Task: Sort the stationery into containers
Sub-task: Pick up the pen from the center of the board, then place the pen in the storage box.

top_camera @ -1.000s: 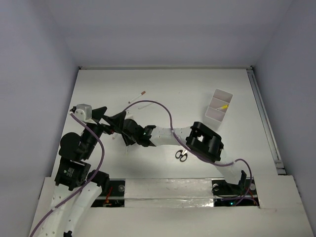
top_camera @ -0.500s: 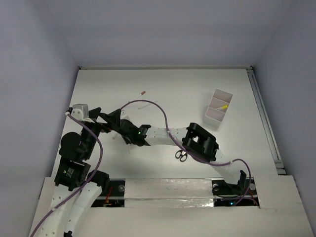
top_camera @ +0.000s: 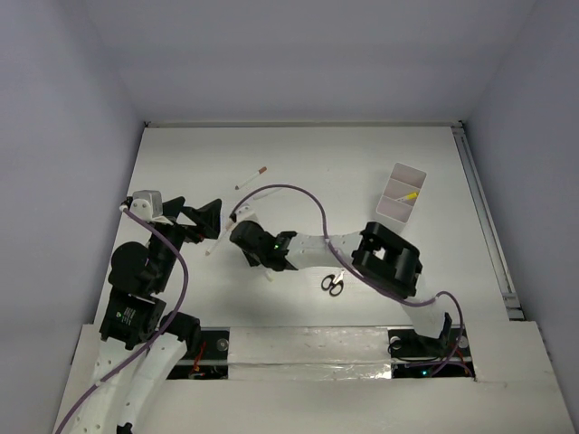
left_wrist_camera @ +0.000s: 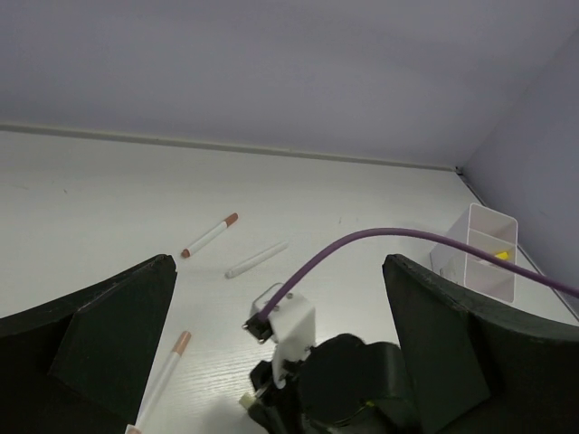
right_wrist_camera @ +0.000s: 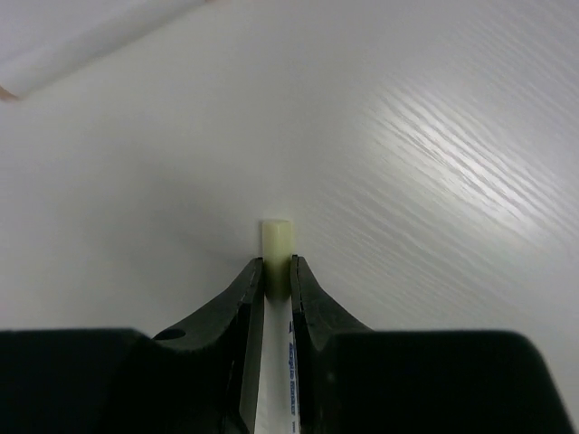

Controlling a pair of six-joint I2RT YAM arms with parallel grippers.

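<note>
I should lift my right gripper and swing it right in the top view, where the tray stands, and release the white pen over the white divided tray (top_camera: 400, 193).
My right gripper (right_wrist_camera: 278, 264) is shut on a white pen with a pale yellow cap (right_wrist_camera: 277, 240); the cap sticks out past the fingertips, just above the table. In the top view this gripper (top_camera: 258, 258) is left of centre with the pen (top_camera: 266, 272) under it. My left gripper (top_camera: 210, 221) is open and empty, facing the right gripper (left_wrist_camera: 335, 389). A red-capped pen (top_camera: 217, 242) lies beside it. Another red-capped pen (top_camera: 251, 177) and a plain white pen (left_wrist_camera: 256, 259) lie farther back. Black-handled scissors (top_camera: 332, 284) lie near the front. The white divided tray (top_camera: 400, 193) holds a yellow pen (top_camera: 409, 195).
The purple cable (top_camera: 289, 190) arcs over the table from the right wrist camera. The right arm's elbow (top_camera: 389, 262) sits between the scissors and the tray. A rail (top_camera: 484, 217) runs along the table's right edge.
My right gripper, still shut on the pen, first pushed a little left towards the left gripper, then drew back to the right. The left gripper has barely moved.
</note>
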